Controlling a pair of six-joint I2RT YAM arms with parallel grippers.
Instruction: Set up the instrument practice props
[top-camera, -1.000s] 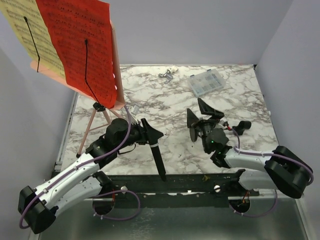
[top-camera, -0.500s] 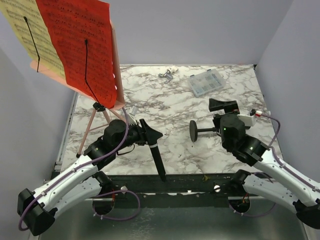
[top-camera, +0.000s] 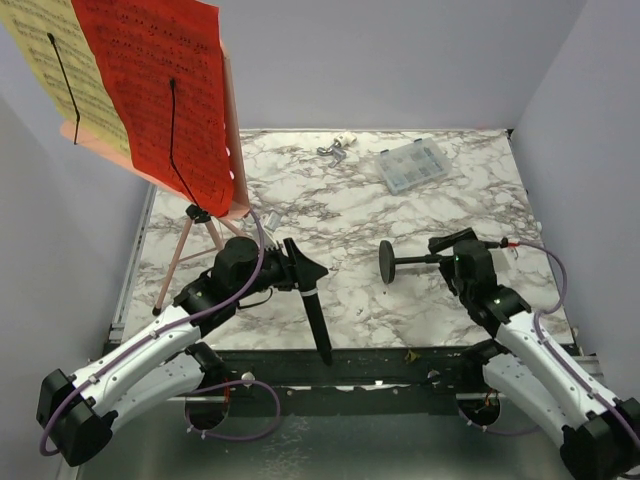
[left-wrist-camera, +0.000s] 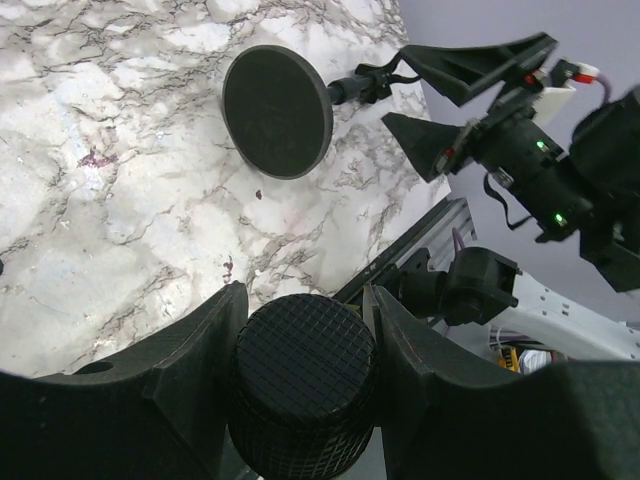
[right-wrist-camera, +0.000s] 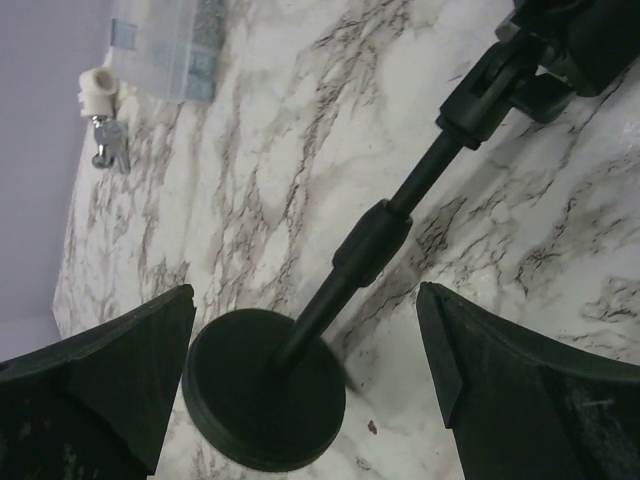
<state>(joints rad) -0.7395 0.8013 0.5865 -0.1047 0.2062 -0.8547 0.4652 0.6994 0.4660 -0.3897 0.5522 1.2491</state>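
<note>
My right gripper comes down onto the thick collar of the rod (right-wrist-camera: 370, 245) next, with its open fingers on either side.
The pink perforated music stand (top-camera: 190, 250) stands at the far left on thin tripod legs. It carries a yellow page (top-camera: 50, 60) and a red page (top-camera: 160, 80). My left gripper (top-camera: 298, 268) is shut on the black microphone (top-camera: 315, 320), whose grille head (left-wrist-camera: 305, 375) sits between the fingers (left-wrist-camera: 180, 380). The short microphone stand lies on its side, round base (top-camera: 387, 260) to the left and rod (right-wrist-camera: 370, 245) pointing right. My right gripper (top-camera: 447, 252) is open and empty just above the rod. In the right wrist view its gripper (right-wrist-camera: 305, 300) straddles the base (right-wrist-camera: 265, 405).
A clear plastic compartment box (top-camera: 412, 165) lies at the back right, also in the right wrist view (right-wrist-camera: 165, 40). Small white and metal bits (top-camera: 335, 148) lie at the back centre. Grey walls close the left, back and right sides. The black front rail (top-camera: 380, 360) runs along the near edge.
My right arm swung right and its wrist turned, open jaws now over the stand's rod. The stand stayed lying on its side. The left arm barely moved.
</note>
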